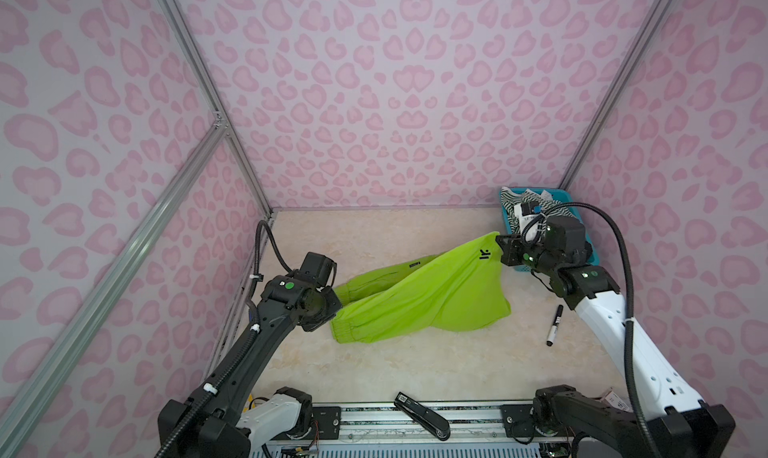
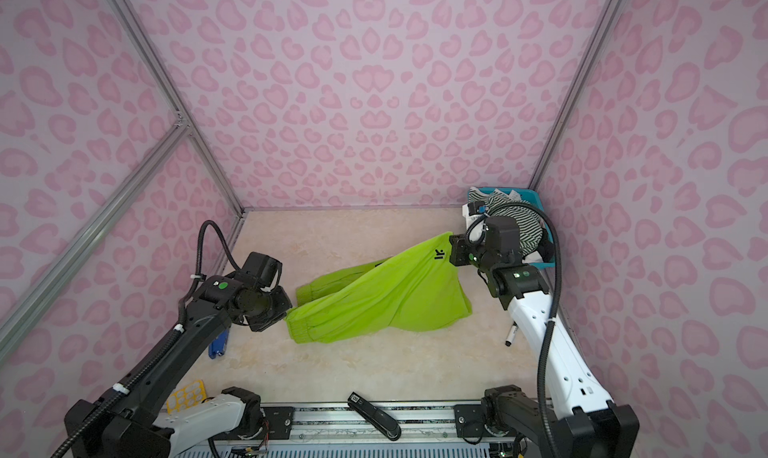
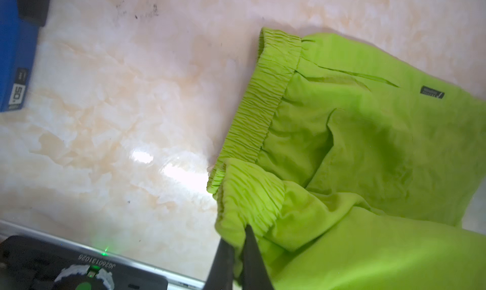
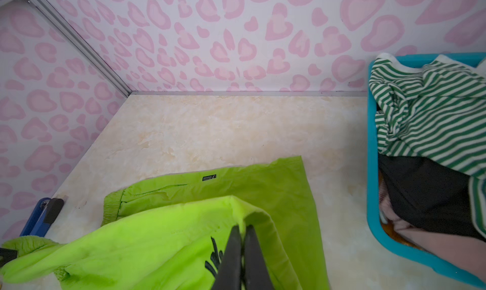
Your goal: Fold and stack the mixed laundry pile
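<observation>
The held elastic needs to go outward next, and my left gripper should release it over the waistband's far end (image 2: 303, 291) (image 3: 280, 40), which lies flat on the tabletop, outward of the gripper.
The lime-green shorts (image 1: 424, 294) (image 2: 386, 298) hang stretched between my two grippers, sagging onto the marble table. My left gripper (image 1: 334, 310) (image 3: 240, 233) is shut on the elastic waistband (image 3: 252, 194) at the left. My right gripper (image 1: 498, 244) (image 4: 243, 226) is shut on a leg hem beside the black logo (image 4: 214, 257), raised higher at the back right. The rest of the mixed laundry pile lies in the teal basket (image 4: 372, 170): a green-and-white striped top (image 4: 434, 117), a black garment (image 4: 426, 194) and a beige-pink one (image 4: 420, 238).
A black marker (image 1: 555, 325) lies on the table at the right, near my right arm. A blue stapler-like object (image 2: 219, 343) sits by the left wall. A black stapler (image 1: 422, 414) rests on the front rail. Patterned walls close in three sides.
</observation>
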Motion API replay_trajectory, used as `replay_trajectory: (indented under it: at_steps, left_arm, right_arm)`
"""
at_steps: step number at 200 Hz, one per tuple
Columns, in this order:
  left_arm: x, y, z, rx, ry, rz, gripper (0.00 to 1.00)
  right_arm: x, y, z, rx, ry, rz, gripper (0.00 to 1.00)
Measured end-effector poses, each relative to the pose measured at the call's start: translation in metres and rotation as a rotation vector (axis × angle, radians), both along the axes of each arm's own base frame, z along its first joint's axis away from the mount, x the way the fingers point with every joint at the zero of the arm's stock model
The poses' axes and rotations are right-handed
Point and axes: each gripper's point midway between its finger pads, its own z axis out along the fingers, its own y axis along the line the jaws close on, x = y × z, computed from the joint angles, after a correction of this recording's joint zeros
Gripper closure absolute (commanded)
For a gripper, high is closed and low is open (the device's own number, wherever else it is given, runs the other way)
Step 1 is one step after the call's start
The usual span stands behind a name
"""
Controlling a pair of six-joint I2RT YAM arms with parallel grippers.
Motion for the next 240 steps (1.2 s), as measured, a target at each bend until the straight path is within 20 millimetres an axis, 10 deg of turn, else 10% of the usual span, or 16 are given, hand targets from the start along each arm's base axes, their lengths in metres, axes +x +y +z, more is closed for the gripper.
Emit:
replay_trajectory:
  at_steps: [108,136,154,179,240]
  left_arm:
    - [0.147,-0.007,-0.028,-0.17,-0.031,-0.079,0.97]
    - [0.187,-0.017,-0.027,-0.246,-0.079,-0.094,0.75]
    - [0.215,-0.02,-0.025,-0.282,-0.13,-0.092,0.57]
    - [0.239,-0.016,-0.026,-0.295,-0.187,-0.065,0.41]
    - [0.233,0.008,-0.018,-0.168,-0.244,-0.041,0.38]
  right_arm:
    - [0.133,0.002,-0.151,-0.071,0.277,-0.104,1.0]
    - [0.161,-0.003,-0.17,-0.084,0.3,-0.155,1.0]
    - [0.175,-0.007,-0.178,-0.1,0.315,-0.178,0.99]
    - [0.187,-0.011,-0.179,-0.118,0.336,-0.204,0.73]
    - [0.144,-0.023,-0.147,-0.188,0.37,-0.196,0.46]
